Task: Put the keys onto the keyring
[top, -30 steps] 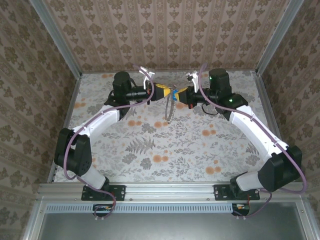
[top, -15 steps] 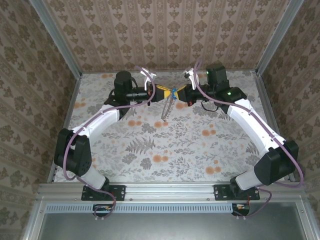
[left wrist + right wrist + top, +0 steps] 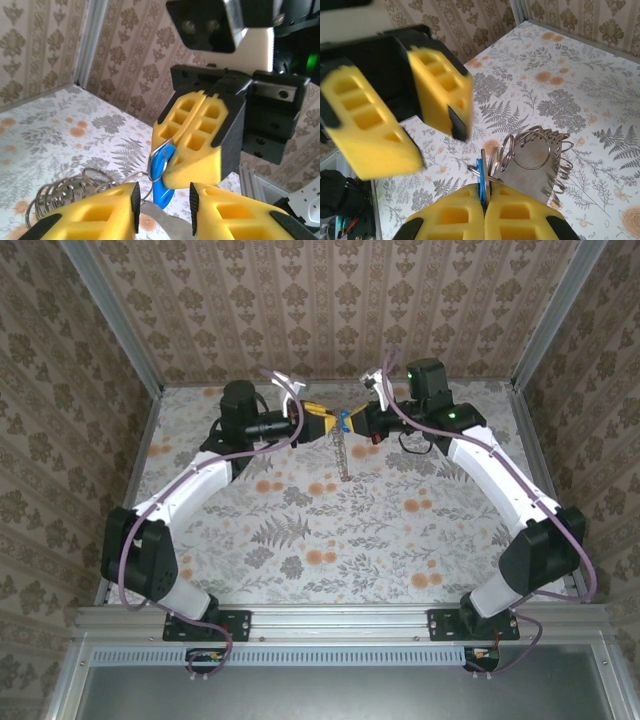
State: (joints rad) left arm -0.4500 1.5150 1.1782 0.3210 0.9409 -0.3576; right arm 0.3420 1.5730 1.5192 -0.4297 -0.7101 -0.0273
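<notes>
The clear grey fern print (image 3: 281,531) lies below and back from my right gripper. I should move my right gripper down and back to it and release the blue head, which is already ringed.
Both grippers meet above the back middle of the table. My right gripper (image 3: 485,197) is shut on the blue head of the keys (image 3: 481,181), which shows as a blue speck (image 3: 343,423) between the two grippers. A small split ring (image 3: 160,159) passes through the blue head. The keyring (image 3: 342,455) hangs below the keys as a silvery bunch of rings round a grey plate (image 3: 540,167). My left gripper (image 3: 165,210) stands open just under the blue key tip (image 3: 162,187), its pads touching nothing. Across from it are the shut yellow fingers of the right gripper (image 3: 172,160).
The floral table (image 3: 330,530) lies beneath, walled by patterned panels at the back and sides (image 3: 340,310). Purple cables (image 3: 400,410) loop over both wrists. The arm bases stand on the rail at the near edge (image 3: 330,625).
My left gripper has gone from shut to open. Both wrists shifted a little toward the back, and the hanging keyring swung slightly right.
</notes>
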